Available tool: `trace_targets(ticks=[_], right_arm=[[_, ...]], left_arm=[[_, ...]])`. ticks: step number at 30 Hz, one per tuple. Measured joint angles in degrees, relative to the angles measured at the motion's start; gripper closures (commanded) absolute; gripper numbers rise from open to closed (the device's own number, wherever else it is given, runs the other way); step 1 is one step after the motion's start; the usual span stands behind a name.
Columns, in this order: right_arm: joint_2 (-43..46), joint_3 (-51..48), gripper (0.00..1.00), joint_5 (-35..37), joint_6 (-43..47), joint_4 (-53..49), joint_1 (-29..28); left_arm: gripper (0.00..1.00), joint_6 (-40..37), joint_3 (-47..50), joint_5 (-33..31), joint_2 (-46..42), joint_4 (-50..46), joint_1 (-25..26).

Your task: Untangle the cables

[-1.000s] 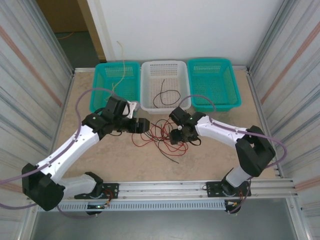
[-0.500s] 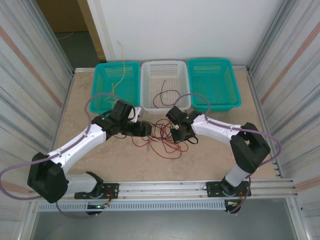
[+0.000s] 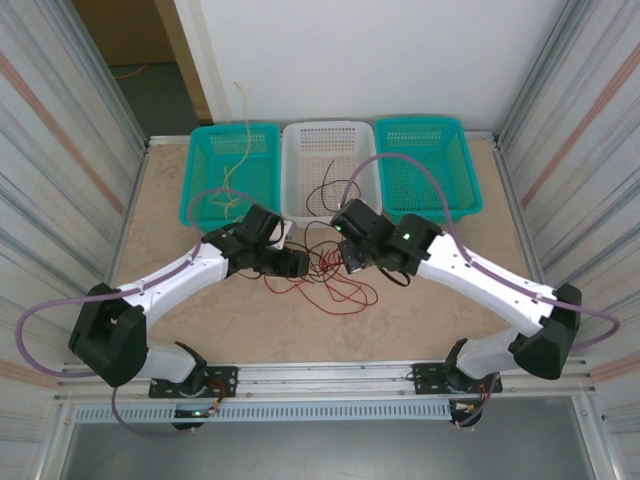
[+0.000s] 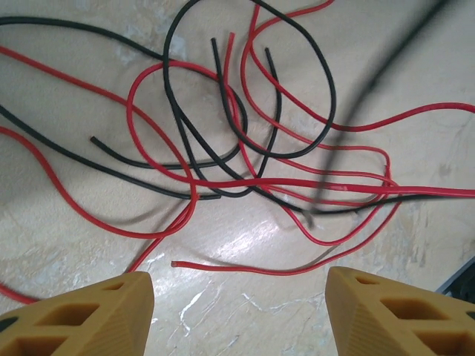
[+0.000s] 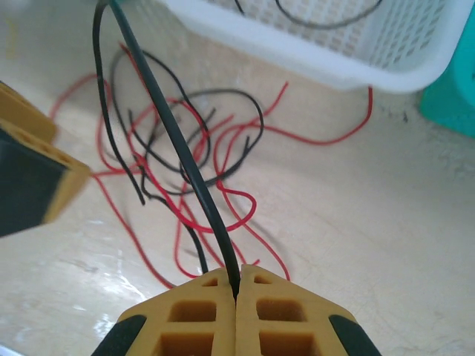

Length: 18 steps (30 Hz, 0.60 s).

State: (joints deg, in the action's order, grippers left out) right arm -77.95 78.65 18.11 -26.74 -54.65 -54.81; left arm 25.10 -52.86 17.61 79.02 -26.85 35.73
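Observation:
Another black cable is already inside the white basket [image 3: 334, 178] [image 5: 334, 37], so my right gripper next needs to lift up and outward over the basket and release the black cable there.
A tangle of red and black cables [image 3: 328, 272] lies on the tabletop in front of the white basket. My right gripper [image 5: 237, 285] is shut on a black cable [image 5: 182, 159], which runs up from its fingertips and bends over in a slack loop above the tangle [image 5: 185, 170]. My left gripper [image 4: 237, 311] is open just above the table, its yellow fingers [image 4: 96, 315] wide apart near a loose red cable end [image 4: 174, 263]. In the top view the left gripper [image 3: 296, 263] and right gripper [image 3: 350, 262] flank the pile. A pale yellow cable [image 3: 238, 140] hangs into the left teal basket.
Three baskets stand along the back: a teal one [image 3: 205, 175] on the left, a white one [image 3: 300, 165] holding a black cable [image 3: 328, 190], and a teal one [image 3: 465, 170] on the right. Corrugated walls close both sides. A metal rail [image 3: 330, 375] runs along the front.
The right arm has swung its elbow out to the right and the gripper has drawn the black cable up. The left gripper has moved right, closer to the tangle.

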Motion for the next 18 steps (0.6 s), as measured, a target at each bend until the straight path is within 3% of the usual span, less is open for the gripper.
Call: trace_targets(ticks=[11, 18], right_arm=[[5.92, 4.76, 0.99, -0.09, 0.02, 0.74, 0.33], [8.33, 11.26, 0.97, -1.75, -0.04, 4.98, 5.49]], left_arm=[[0.37, 0.37, -0.17, 3.89, 3.56, 4.09, 0.04], [0.38, 0.46, -0.37, 4.35, 4.37, 4.44, 0.81]])
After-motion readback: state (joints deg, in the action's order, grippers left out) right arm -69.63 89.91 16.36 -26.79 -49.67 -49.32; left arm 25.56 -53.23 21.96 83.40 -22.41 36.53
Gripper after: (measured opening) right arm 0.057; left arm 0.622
